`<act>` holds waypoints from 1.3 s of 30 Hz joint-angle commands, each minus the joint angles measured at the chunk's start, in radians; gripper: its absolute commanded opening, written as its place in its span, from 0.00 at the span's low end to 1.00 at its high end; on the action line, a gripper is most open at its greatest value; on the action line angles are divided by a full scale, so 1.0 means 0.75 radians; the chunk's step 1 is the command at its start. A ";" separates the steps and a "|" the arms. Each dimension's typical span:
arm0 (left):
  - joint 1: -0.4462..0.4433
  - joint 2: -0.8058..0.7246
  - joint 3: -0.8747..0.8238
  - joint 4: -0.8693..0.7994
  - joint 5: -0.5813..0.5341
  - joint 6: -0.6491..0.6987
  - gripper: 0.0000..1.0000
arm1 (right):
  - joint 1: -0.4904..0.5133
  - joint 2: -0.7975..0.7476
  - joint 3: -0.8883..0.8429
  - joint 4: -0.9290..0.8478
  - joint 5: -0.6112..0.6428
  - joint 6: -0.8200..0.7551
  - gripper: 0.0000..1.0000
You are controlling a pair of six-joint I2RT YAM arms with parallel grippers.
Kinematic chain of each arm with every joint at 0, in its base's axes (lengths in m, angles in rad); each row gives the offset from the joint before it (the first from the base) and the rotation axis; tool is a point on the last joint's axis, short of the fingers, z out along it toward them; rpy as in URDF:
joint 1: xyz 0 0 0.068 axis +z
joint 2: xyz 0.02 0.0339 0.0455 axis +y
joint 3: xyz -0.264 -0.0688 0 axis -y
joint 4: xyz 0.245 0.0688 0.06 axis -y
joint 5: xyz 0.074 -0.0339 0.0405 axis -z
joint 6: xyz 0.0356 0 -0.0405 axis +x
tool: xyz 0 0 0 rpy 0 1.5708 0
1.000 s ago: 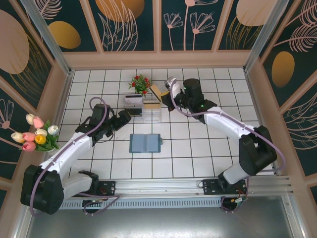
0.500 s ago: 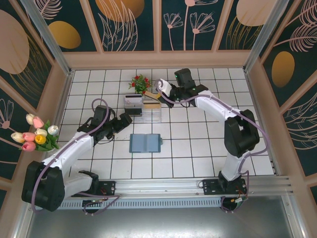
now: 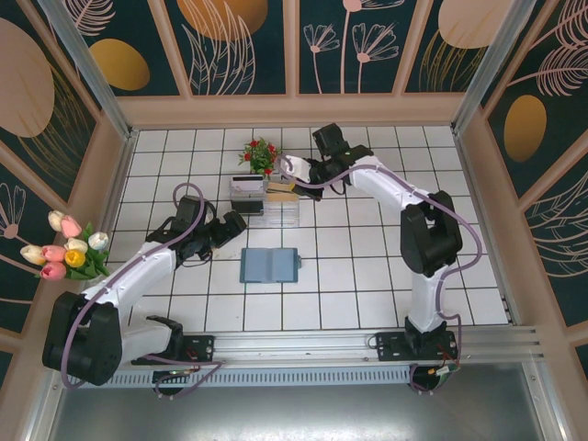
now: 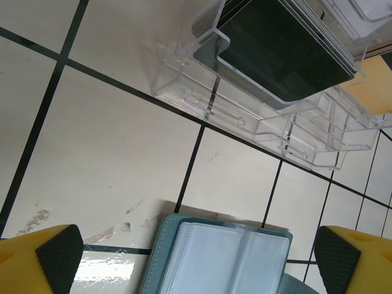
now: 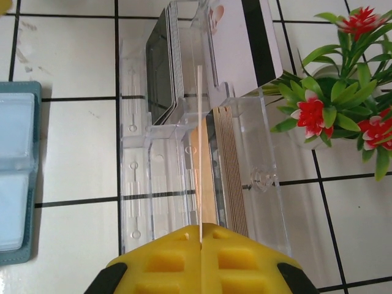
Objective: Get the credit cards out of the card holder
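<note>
My right gripper will next move down into the tan cards' slot (image 3: 280, 192) (image 5: 214, 168) and let go of the thin pale credit card there, because the card is still hanging above the clear acrylic rack.
The teal card holder (image 3: 269, 265) lies open on the tiles, its clear inner sleeves (image 4: 220, 257) facing up. My left gripper (image 3: 230, 223) hovers just left of it, and the left wrist view has this gripper (image 4: 199, 260) open with the holder's top edge between the fingers. My right gripper (image 3: 292, 175) is over the clear acrylic rack (image 3: 266, 197). In the right wrist view it (image 5: 201, 236) is shut on a thin pale credit card (image 5: 199, 153), seen edge-on above a rack slot. Tan cards (image 5: 228, 165), dark cards (image 5: 160, 67) and a white striped card (image 5: 242, 43) stand in the rack.
A small potted plant with red flowers (image 3: 261, 153) stands just behind the rack, close to my right gripper. A tulip bunch (image 3: 69, 246) hangs on the left wall. Wooden walls ring the tiled floor.
My right gripper has turned and come down with the card, over the rack. The left arm has barely moved.
</note>
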 commanded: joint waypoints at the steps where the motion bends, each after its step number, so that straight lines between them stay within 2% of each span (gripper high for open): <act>1: 0.006 0.006 -0.002 0.016 0.016 0.029 0.99 | 0.013 0.053 0.079 -0.084 0.022 -0.103 0.00; 10: 0.007 0.007 -0.008 0.018 0.035 0.038 0.99 | 0.039 0.143 0.192 -0.141 0.102 -0.196 0.00; 21: 0.007 0.010 -0.014 0.024 0.048 0.048 0.99 | 0.071 0.174 0.197 -0.136 0.147 -0.205 0.00; 30: 0.006 0.006 -0.030 0.042 0.063 0.044 0.98 | 0.070 0.135 0.179 -0.086 0.187 -0.180 0.11; 32: 0.006 0.006 -0.034 0.047 0.067 0.042 0.99 | 0.071 0.127 0.183 -0.087 0.183 -0.173 0.17; 36: 0.007 0.006 -0.034 0.052 0.071 0.040 0.99 | 0.070 0.119 0.196 -0.092 0.176 -0.155 0.25; 39: 0.006 0.002 -0.034 0.053 0.075 0.042 0.98 | 0.071 0.106 0.203 -0.088 0.173 -0.144 0.25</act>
